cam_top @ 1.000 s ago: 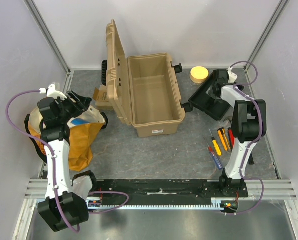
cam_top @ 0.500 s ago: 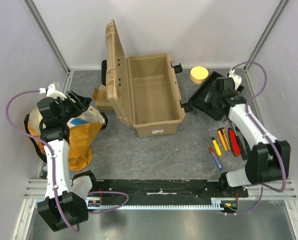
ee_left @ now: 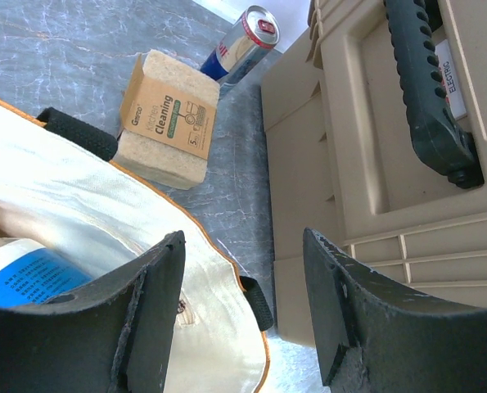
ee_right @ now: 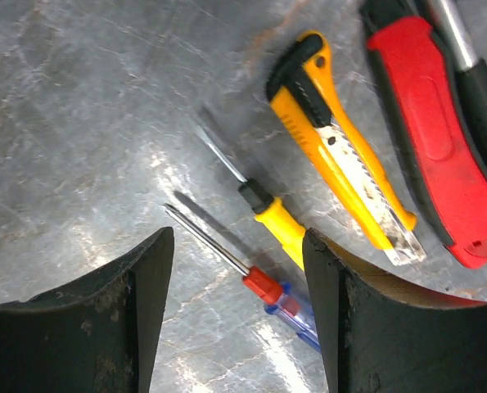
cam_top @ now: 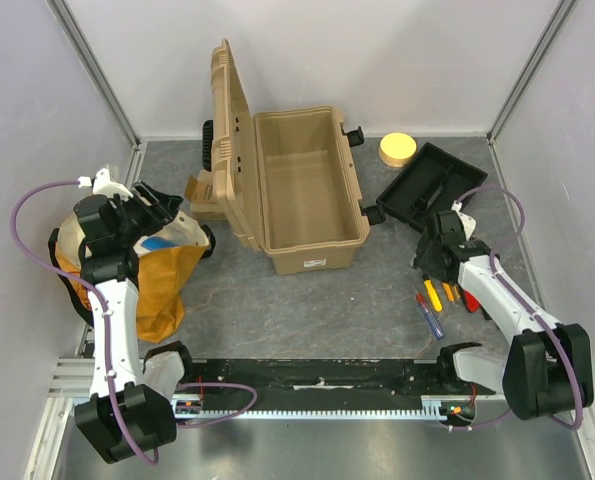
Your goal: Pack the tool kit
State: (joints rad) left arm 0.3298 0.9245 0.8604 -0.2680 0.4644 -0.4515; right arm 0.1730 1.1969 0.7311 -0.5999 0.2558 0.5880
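The robot should move its right gripper past the red-handled tool next and lower it to the steel shaft (ee_right: 455, 33).
The tan toolbox (cam_top: 307, 195) stands open at the table's middle, its lid (cam_top: 231, 140) upright on the left and its inside bare. Its black inner tray (cam_top: 429, 188) lies on the table to the right. Nearer lie the tools: a yellow-handled screwdriver (ee_right: 280, 223), a red-and-blue screwdriver (ee_right: 286, 301), a yellow utility knife (ee_right: 341, 143) and a red-handled tool (ee_right: 435, 139). My right gripper (ee_right: 239, 315) hovers open just above the two screwdrivers, holding nothing. My left gripper (ee_left: 243, 315) is open above the edge of the cloth bag (ee_left: 79, 237), beside the lid's black handle (ee_left: 427, 82).
A small cardboard box (ee_left: 165, 119) and a drink can (ee_left: 243, 45) lie behind the bag, against the lid. A round yellow disc (cam_top: 398, 149) sits at the back right. White walls close the table on three sides.
My right arm has drawn back from the black tray toward the near edge and moved over the screwdrivers. The left arm has not moved.
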